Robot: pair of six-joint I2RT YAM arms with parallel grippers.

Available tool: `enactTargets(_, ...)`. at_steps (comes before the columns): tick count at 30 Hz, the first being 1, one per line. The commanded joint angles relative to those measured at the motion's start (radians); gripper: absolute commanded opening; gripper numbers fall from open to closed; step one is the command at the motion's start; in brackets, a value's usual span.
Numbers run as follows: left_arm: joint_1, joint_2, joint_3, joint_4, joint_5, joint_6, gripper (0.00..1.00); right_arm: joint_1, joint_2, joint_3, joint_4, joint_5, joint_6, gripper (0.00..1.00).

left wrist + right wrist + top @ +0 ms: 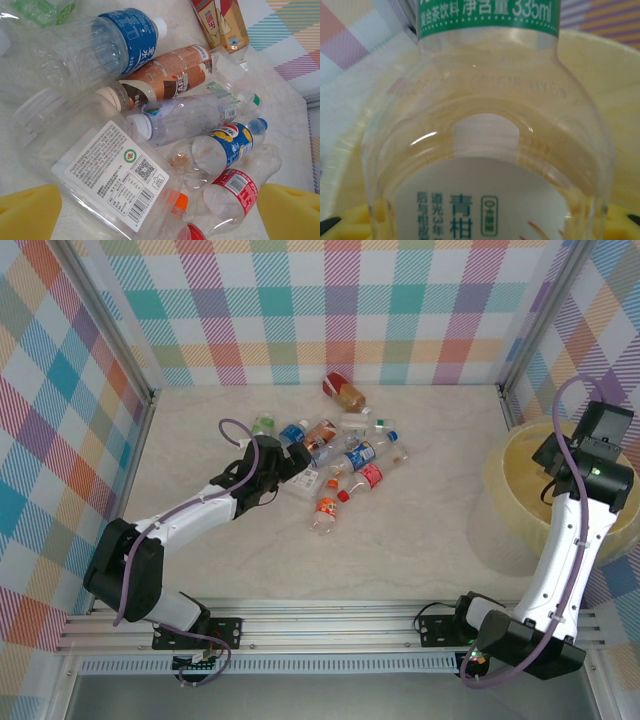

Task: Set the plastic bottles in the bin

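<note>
The green-labelled bottle (485, 115) already hangs over the opening of the pale-yellow bin (624, 145), so next my right gripper needs to go down into that opening and let go of the bottle there.
A heap of plastic bottles (340, 455) lies mid-table, and one with brown liquid (345, 392) rests behind it. My left gripper (292, 472) hovers at the heap's left edge. In the left wrist view this gripper (157, 215) is open, its yellow fingertips (27, 212) wide on either side of a clear bottle with a white label (115, 175). Blue-, brown- and red-labelled bottles (225, 150) lie beyond it. My right gripper (580, 455) hangs over the pale-yellow bin (520, 490). Seen from the right wrist, it (480, 227) is shut on a clear green-labelled bottle (485, 115), with the bin's wall (615, 75) behind.
Checked walls (300, 310) close in the back and both sides, with metal posts at the corners. The bin stands against the right wall. Bare tabletop (420, 540) lies between heap and bin. A metal rail (330, 625) runs along the near edge.
</note>
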Motion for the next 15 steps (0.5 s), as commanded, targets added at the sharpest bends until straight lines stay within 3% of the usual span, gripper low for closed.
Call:
enactTargets(1, 0.01, 0.003, 0.049, -0.037, -0.014, 0.031, 1.0, -0.031, 0.009, 0.015, -0.101, -0.019, -0.031, 0.42)
enactTargets(12, 0.008, 0.001, 0.046, -0.056, -0.008, 0.021, 1.0, -0.031, 0.116, -0.105, -0.093, 0.055, 0.012, 0.46)
enactTargets(15, 0.01, -0.005, 0.045, -0.072, -0.016, 0.017, 1.0, -0.031, 0.124, -0.137, -0.098, 0.098, 0.025, 0.51)
